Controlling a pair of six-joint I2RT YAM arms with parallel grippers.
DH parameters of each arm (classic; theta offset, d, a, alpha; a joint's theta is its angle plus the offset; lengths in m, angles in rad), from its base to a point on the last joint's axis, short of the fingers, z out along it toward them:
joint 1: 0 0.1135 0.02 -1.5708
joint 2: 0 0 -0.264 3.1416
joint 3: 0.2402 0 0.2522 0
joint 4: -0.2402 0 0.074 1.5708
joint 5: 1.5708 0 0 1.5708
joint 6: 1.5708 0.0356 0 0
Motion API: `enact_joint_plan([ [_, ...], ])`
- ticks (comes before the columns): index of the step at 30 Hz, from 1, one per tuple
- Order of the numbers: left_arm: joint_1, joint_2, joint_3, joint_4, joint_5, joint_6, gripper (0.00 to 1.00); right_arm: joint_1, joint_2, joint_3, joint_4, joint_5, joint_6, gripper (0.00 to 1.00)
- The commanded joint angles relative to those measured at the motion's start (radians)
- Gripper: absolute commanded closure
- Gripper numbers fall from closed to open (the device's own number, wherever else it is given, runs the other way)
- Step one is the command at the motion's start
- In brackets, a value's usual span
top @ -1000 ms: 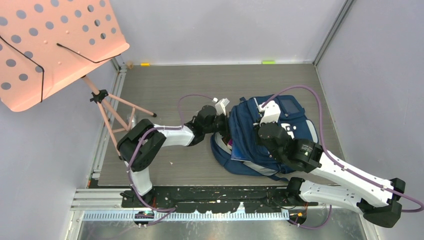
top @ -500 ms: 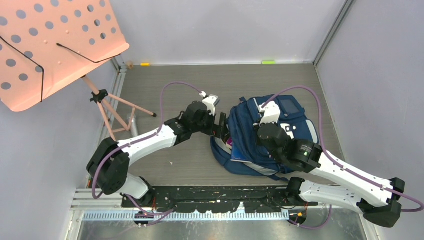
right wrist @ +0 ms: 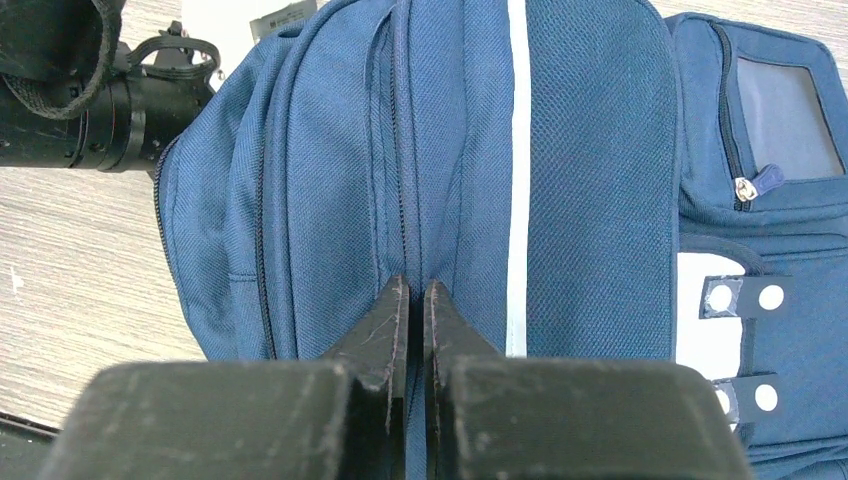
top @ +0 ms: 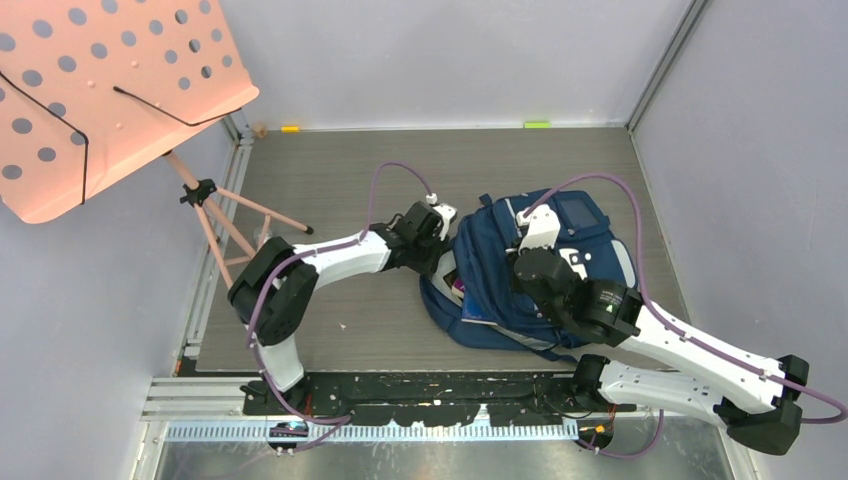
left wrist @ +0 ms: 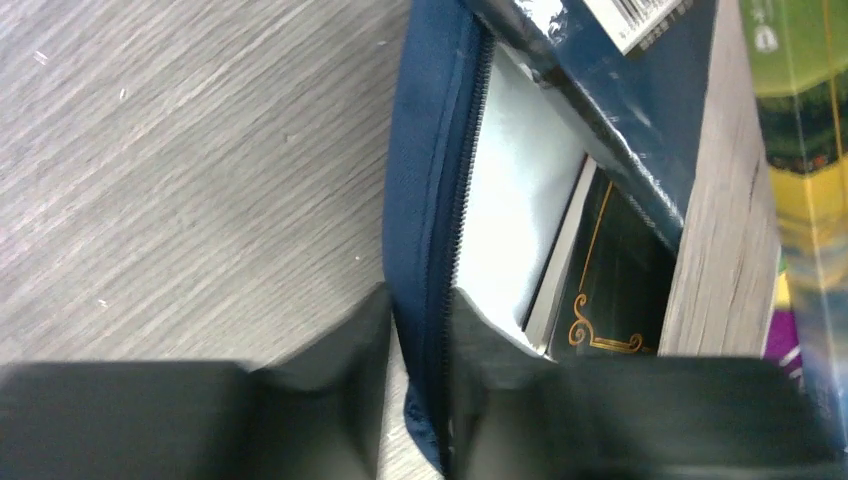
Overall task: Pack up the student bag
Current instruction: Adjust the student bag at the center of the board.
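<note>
Next, my right gripper draws the bag's held top fabric fold toward the music stand, then opens, since the bag lies off the table's centre point(top: 447, 252).
The student bag point(top: 490, 275), navy with a white stripe, lies on the wood-grain table right of centre with its mouth facing left. My left gripper point(left wrist: 418, 295) is at that mouth, shut on the zippered rim point(left wrist: 432, 150). One finger is outside the rim and one inside. Inside the bag I see its pale lining point(left wrist: 520, 200) and a dark book with gold ornament point(left wrist: 610, 270). My right gripper point(right wrist: 417, 285) is shut on a fold of the bag's top fabric point(right wrist: 590, 150), beside the white stripe. The front pocket point(right wrist: 770, 130) lies to its right.
A pink perforated music stand point(top: 110, 90) on tripod legs point(top: 235, 225) stands at the far left. Grey walls close in the table on three sides. Purple cables point(top: 395, 175) arc over both arms. The left arm's wrist point(right wrist: 100, 100) shows beside the bag in the right wrist view.
My left gripper drew back left from the bag's mouth, then returned and closed on the zippered rim. The right gripper has held still on the fabric.
</note>
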Motion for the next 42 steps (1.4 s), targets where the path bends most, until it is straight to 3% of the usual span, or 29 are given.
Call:
enact_joint_plan([
  [1, 0.005, -0.022, 0.025, -0.005, -0.128, 0.033, 0.87, 0.006, -0.019, -0.010, 0.105, 0.015, -0.005, 0.99],
  [3, 0.010, -0.059, -0.011, 0.011, -0.161, 0.017, 1.00, 0.000, -0.012, -0.022, 0.143, -0.007, -0.035, 1.00],
  [4, 0.016, -0.084, -0.032, 0.018, -0.175, 0.006, 1.00, -0.014, -0.002, -0.025, 0.155, -0.021, -0.046, 0.99],
  [7, 0.054, -0.187, -0.126, 0.039, -0.195, -0.052, 1.00, -0.068, 0.036, -0.022, 0.221, -0.125, -0.099, 0.99],
  [13, 0.142, -0.478, -0.405, 0.140, -0.080, -0.197, 1.00, -0.228, 0.226, 0.010, 0.342, -0.355, -0.186, 1.00],
  [22, 0.140, -0.745, -0.620, 0.104, 0.078, -0.360, 1.00, -0.287, 0.536, 0.165, 0.497, -0.568, -0.353, 1.00],
  [27, 0.140, -0.876, -0.715, 0.115, 0.136, -0.442, 1.00, -0.294, 0.626, 0.237, 0.473, -0.602, -0.332, 1.00],
  [29, 0.141, -0.902, -0.719, 0.065, 0.108, -0.441, 0.88, -0.295, 0.599, 0.226, 0.453, -0.607, -0.315, 0.99],
  [34, 0.142, -0.880, -0.662, -0.007, 0.024, -0.350, 0.59, -0.294, 0.447, 0.150, 0.391, -0.626, -0.283, 0.69],
  [35, 0.142, -0.859, -0.650, -0.003, 0.014, -0.327, 0.56, -0.294, 0.428, 0.145, 0.361, -0.632, -0.277, 0.66],
  [39, 0.142, -0.740, -0.578, 0.007, -0.025, -0.240, 0.46, -0.294, 0.340, 0.142, 0.249, -0.654, -0.267, 0.41],
  [42, 0.143, -0.646, -0.518, 0.009, -0.065, -0.186, 0.42, -0.274, 0.303, 0.159, 0.195, -0.673, -0.268, 0.37],
])
